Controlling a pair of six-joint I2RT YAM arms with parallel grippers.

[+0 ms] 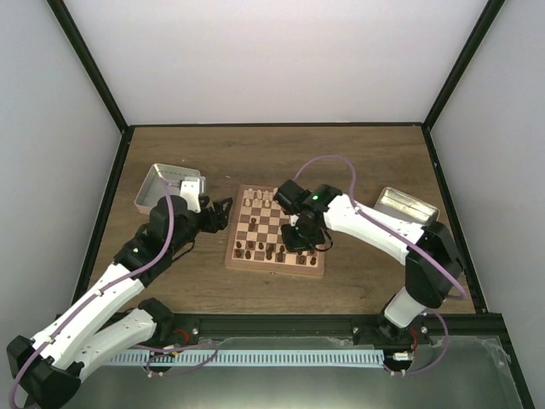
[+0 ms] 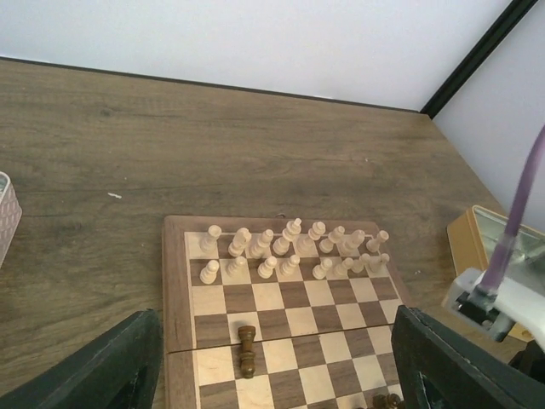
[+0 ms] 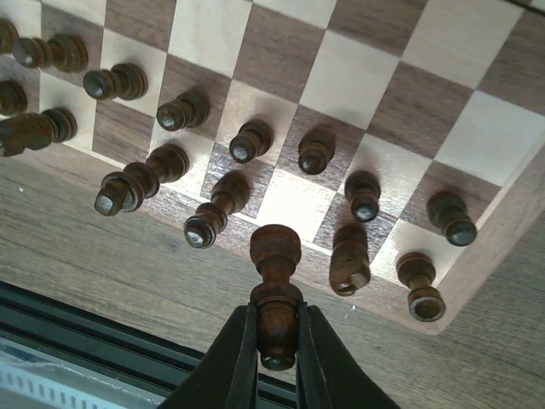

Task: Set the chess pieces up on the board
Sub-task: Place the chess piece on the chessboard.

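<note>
The right gripper lowers toward the empty light square (image 1: 290, 258) (image 3: 294, 203) in the board's nearest row next and releases the dark piece, since dark pieces already flank this square.
The board (image 1: 271, 228) lies mid-table. Cream chess pieces (image 2: 289, 247) stand in two rows along its far side. Dark chess pieces (image 3: 247, 141) stand in two rows along its near side. One dark piece (image 2: 246, 349) lies on its side near the board's middle, between my left gripper's (image 2: 272, 375) wide-open fingers (image 2: 102, 366), which touch nothing. That gripper (image 1: 225, 213) hovers at the board's left edge. My right gripper (image 3: 277, 341) is shut on the head of another dark piece (image 3: 275, 251), base towards the board (image 3: 358, 77), over a gap in the nearest row.
A shallow metal tray (image 1: 166, 186) sits left of the board, another tray (image 1: 407, 204) to its right. The right arm's white link and purple cable (image 2: 502, 290) show at the right of the left wrist view. A black frame rail (image 3: 85, 324) runs along the table's near edge.
</note>
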